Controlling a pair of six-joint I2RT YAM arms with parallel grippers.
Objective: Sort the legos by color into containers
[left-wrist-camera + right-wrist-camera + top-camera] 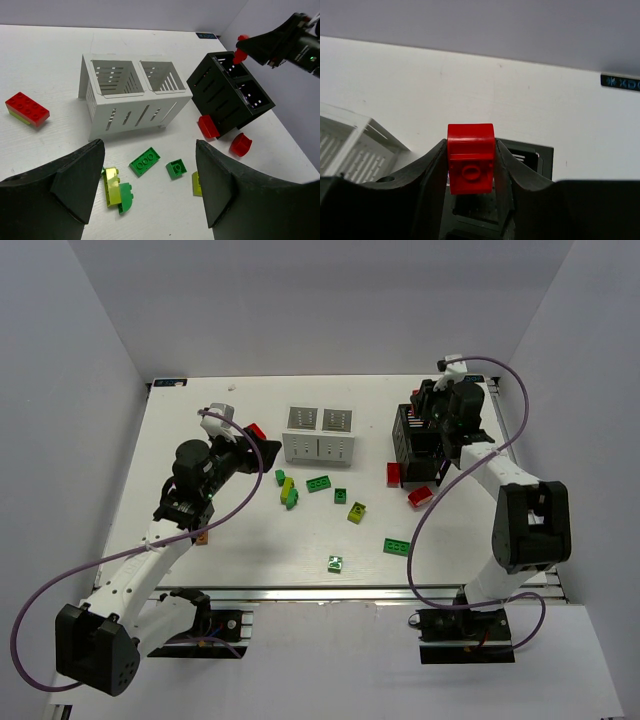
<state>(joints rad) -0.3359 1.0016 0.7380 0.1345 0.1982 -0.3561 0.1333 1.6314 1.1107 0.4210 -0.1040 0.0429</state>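
Note:
The red brick goes down a little next, then the right gripper's fingers open to release it. The black box's far section (414,420) lies just below them.
My right gripper (470,146) is shut on a small red brick (470,165) and holds it above the far compartment of the black box (532,154). From above, that gripper (430,408) hangs over the black box (408,452). My left gripper (150,175) is open and empty, above the table left of the white box (318,446). Below its jaws lie a green three-stud brick (145,161), a small green brick (176,168) and a yellow-green brick joined to a green one (112,185). Both compartments of the white box (135,110) look empty.
Two red bricks (394,474) (420,496) lie against the black box's near side. A red-on-yellow-green brick (27,107) lies left of the white box. More green and yellow-green bricks (357,511) (396,546) (335,563) are scattered toward the near edge. A small brown piece (201,538) lies by my left arm.

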